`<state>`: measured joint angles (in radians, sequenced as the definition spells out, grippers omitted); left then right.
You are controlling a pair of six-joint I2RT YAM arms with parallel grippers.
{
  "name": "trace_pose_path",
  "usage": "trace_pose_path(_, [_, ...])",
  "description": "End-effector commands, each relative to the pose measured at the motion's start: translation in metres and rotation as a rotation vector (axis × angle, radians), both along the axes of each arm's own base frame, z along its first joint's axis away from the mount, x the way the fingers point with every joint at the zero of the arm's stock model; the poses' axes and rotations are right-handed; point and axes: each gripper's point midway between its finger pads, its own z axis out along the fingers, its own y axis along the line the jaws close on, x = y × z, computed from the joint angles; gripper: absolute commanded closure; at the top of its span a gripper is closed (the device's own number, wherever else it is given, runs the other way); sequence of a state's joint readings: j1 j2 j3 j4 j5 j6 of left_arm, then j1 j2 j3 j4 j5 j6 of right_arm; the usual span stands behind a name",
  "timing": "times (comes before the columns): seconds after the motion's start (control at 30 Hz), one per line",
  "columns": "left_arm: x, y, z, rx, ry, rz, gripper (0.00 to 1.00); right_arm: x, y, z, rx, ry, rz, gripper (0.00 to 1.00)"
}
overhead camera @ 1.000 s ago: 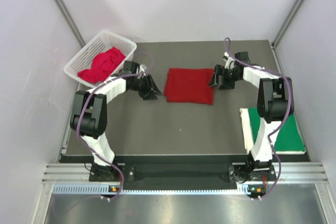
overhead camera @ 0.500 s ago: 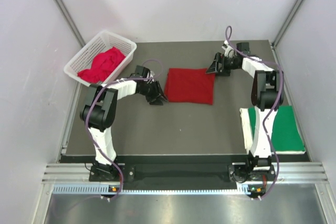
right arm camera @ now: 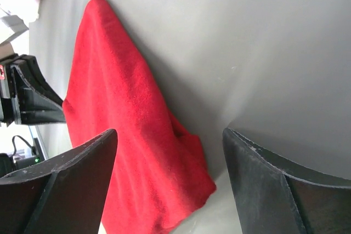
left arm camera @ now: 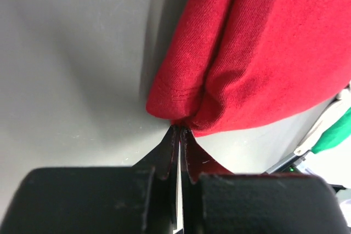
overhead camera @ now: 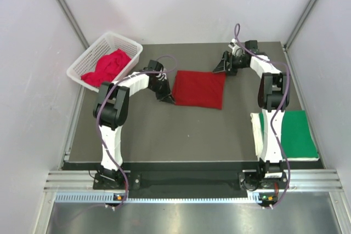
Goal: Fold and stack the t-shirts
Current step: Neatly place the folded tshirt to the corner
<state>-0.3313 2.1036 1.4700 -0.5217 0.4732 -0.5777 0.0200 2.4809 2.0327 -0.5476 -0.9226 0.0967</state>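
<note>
The t-shirt's corner lies below my right gripper and nearer the base, so I will move the gripper down and back next, to get the corner between the open fingers.
A folded dark red t-shirt [overhead camera: 198, 89] lies flat at the middle of the table. My left gripper [overhead camera: 169, 98] is at its near left corner; in the left wrist view the gripper [left arm camera: 180, 130] is shut on that corner of the t-shirt [left arm camera: 258, 53]. By the shirt's far right corner my right gripper [overhead camera: 220, 68] stands open. In the right wrist view that gripper [right arm camera: 169, 132] straddles the corner of the t-shirt [right arm camera: 131, 135] without touching it. A folded green t-shirt [overhead camera: 296, 135] lies at the near right. A crumpled pinkish-red t-shirt [overhead camera: 107, 67] sits in the basket.
The white lattice basket [overhead camera: 127, 42] stands at the far left corner of the table. The green t-shirt rests on a white sheet [overhead camera: 256, 131] at the table's right edge. The dark table [overhead camera: 181, 135] stretches in front of the red shirt.
My left gripper slid right to the shirt's near left corner and closed on it. The right gripper moved farther back to the shirt's far right corner, still open.
</note>
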Motion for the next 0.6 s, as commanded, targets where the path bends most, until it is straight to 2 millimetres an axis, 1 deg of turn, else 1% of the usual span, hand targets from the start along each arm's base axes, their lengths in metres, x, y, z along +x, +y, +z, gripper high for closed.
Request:
trace_pose_path(0.0, [0.013, 0.039, -0.028, 0.222, -0.018, 0.017, 1.0, -0.023, 0.001, -0.046, -0.128, 0.119, 0.018, 0.21])
trace_pose_path(0.03, [0.018, 0.042, -0.024, 0.231, -0.034, 0.016, 1.0, -0.024, 0.003, -0.044, -0.135, 0.115, 0.022, 0.21])
trace_pose_path(0.07, [0.019, 0.046, -0.026, 0.243, -0.026, 0.019, 1.0, -0.023, 0.0, -0.046, -0.154, 0.12, 0.01, 0.22])
trace_pose_path(0.1, [0.025, 0.054, -0.025, 0.252, -0.029, 0.037, 1.0, -0.026, 0.0, -0.047, -0.164, 0.132, 0.011, 0.22])
trace_pose_path(0.17, [0.027, 0.063, -0.029, 0.262, -0.017, 0.048, 1.0, -0.028, -0.002, -0.047, -0.181, 0.143, 0.007, 0.23])
trace_pose_path(0.2, [0.03, 0.072, -0.031, 0.267, -0.009, 0.065, 1.0, -0.031, -0.002, -0.046, -0.182, 0.15, 0.006, 0.23])
trace_pose_path(0.37, [0.041, 0.093, -0.04, 0.289, 0.015, 0.1, 1.0, -0.04, -0.003, -0.041, -0.242, 0.157, 0.0, 0.19])
trace_pose_path(0.4, [0.048, 0.098, -0.042, 0.292, 0.013, 0.113, 1.0, -0.044, -0.004, -0.041, -0.25, 0.17, 0.0, 0.19])
trace_pose_path(0.43, [0.051, 0.101, -0.042, 0.298, 0.015, 0.119, 1.0, -0.049, -0.006, -0.045, -0.262, 0.187, -0.005, 0.19])
trace_pose_path(0.47, [0.052, 0.104, -0.048, 0.304, 0.025, 0.123, 1.0, -0.052, -0.007, -0.043, -0.264, 0.193, -0.007, 0.18])
trace_pose_path(0.5, [0.061, 0.107, -0.044, 0.301, 0.01, 0.135, 1.0, -0.058, -0.007, -0.047, -0.266, 0.215, -0.004, 0.18])
trace_pose_path(0.57, [0.065, 0.11, -0.049, 0.302, 0.022, 0.137, 1.0, -0.068, -0.005, -0.047, -0.258, 0.236, 0.016, 0.18])
